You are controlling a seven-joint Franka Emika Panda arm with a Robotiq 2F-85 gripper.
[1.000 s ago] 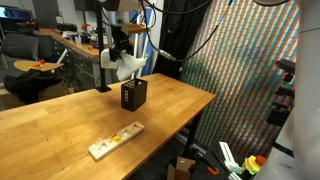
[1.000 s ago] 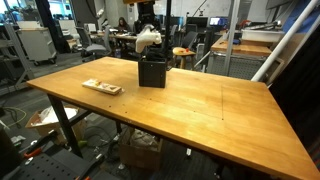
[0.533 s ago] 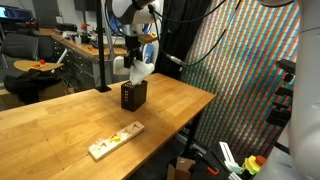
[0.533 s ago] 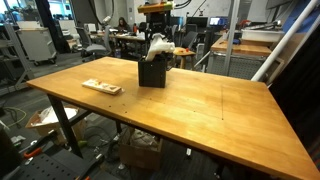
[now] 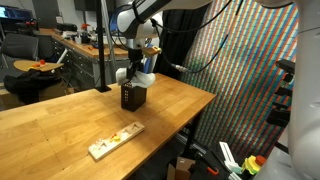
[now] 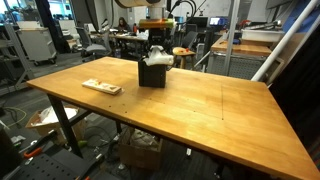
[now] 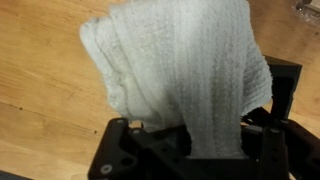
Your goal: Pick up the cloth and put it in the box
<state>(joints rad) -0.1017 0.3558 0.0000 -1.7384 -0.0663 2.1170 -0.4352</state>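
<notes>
My gripper lowers to the box's open top (image 5: 133,86) (image 7: 280,92) next and releases the bunched cloth there, since the cloth hangs directly over the black mesh box.
My gripper (image 5: 137,66) (image 6: 155,42) is shut on the white cloth (image 5: 142,79) (image 6: 158,56) and holds it directly over the small black mesh box (image 5: 132,97) (image 6: 151,74) on the wooden table. The bunched cloth hangs down and its lower end reaches the box's open top in both exterior views. In the wrist view the cloth (image 7: 185,70) fills the middle and runs down between the dark fingers of the gripper (image 7: 212,140). A black edge of the box (image 7: 286,88) shows at the right, and the cloth covers the rest of it.
A long pale wooden tray (image 5: 115,140) (image 6: 101,87) with small coloured pieces lies on the table (image 5: 50,120) (image 6: 200,110), well away from the box. The box stands near the table's far edge. Desks, chairs and equipment crowd the room behind.
The arm has lowered the cloth from above the box, so the cloth now hangs at the box's top. The gripper stayed shut.
</notes>
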